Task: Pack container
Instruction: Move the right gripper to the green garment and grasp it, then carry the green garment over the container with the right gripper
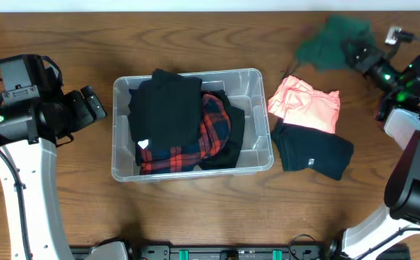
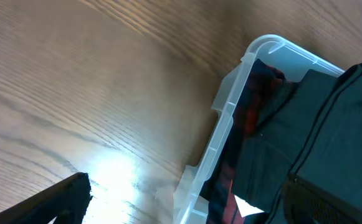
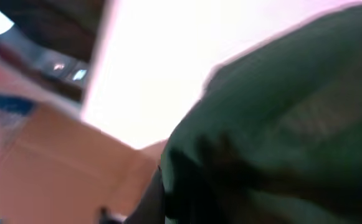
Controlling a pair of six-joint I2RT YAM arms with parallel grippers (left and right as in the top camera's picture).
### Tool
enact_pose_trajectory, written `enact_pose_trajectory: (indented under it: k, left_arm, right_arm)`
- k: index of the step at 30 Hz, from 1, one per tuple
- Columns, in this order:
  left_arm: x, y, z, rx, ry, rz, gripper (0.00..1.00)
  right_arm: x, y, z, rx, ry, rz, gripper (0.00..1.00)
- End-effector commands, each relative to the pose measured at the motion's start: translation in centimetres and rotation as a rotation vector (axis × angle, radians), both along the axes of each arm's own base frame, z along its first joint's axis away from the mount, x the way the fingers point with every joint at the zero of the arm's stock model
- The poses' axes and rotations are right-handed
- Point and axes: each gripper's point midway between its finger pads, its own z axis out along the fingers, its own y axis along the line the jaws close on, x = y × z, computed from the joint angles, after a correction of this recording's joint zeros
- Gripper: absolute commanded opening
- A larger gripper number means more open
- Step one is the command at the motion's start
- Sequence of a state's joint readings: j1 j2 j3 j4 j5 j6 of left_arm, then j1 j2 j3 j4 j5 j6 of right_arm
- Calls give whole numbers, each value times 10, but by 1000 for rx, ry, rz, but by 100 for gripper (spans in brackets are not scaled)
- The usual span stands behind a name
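Observation:
The green garment (image 1: 332, 40) needs to go left in the overhead view next, over the container's emptier end (image 1: 249, 115) below. My right gripper then needs to lower it and let go of it.
The clear plastic container (image 1: 260, 115) stands mid-table and holds a black garment (image 1: 168, 105) and a red plaid garment (image 1: 211, 126); its corner also shows in the left wrist view (image 2: 230, 112). My left gripper (image 1: 94, 105) is open and empty, just left of the container. My right gripper (image 1: 354, 50) is shut on a dark green garment (image 1: 332, 40) and holds it above the table's far right; the cloth covers the right part of the blurred right wrist view (image 3: 280, 124). A pink garment (image 1: 307, 105) and a dark navy garment (image 1: 312, 150) lie right of the container.
Bare wooden tabletop (image 1: 58, 209) lies left of and in front of the container. The table's far edge runs just behind the green garment.

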State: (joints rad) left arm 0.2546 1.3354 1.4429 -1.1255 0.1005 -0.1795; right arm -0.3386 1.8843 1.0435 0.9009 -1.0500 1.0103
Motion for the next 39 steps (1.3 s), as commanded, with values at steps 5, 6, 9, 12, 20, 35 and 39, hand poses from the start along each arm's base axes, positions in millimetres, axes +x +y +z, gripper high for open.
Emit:
enact_pose_trajectory:
  k: [5, 6, 9, 12, 20, 35, 39]
  left_arm:
    - [1, 3, 3, 11, -4, -5, 98]
    - [1, 3, 3, 11, -4, -5, 98]
    - [1, 3, 3, 11, -4, -5, 98]
    - [1, 3, 3, 11, -4, -5, 98]
    - [1, 3, 3, 11, -4, -5, 98]
    - [1, 3, 3, 11, -4, -5, 98]
    - [1, 3, 3, 11, -4, -5, 98]
  right_arm:
    - [-45, 81, 85, 172, -77, 298, 1]
    - [-51, 93, 92, 184, -87, 333, 1]
    - [-71, 141, 102, 190, -102, 470, 1]
    - [-91, 188, 97, 171, -82, 607, 1]
    - [-134, 292, 40, 28, -14, 860, 1]
    - [-133, 346, -5, 36, 283, 713, 2]
    - [-129, 349, -36, 1, 434, 617, 2]
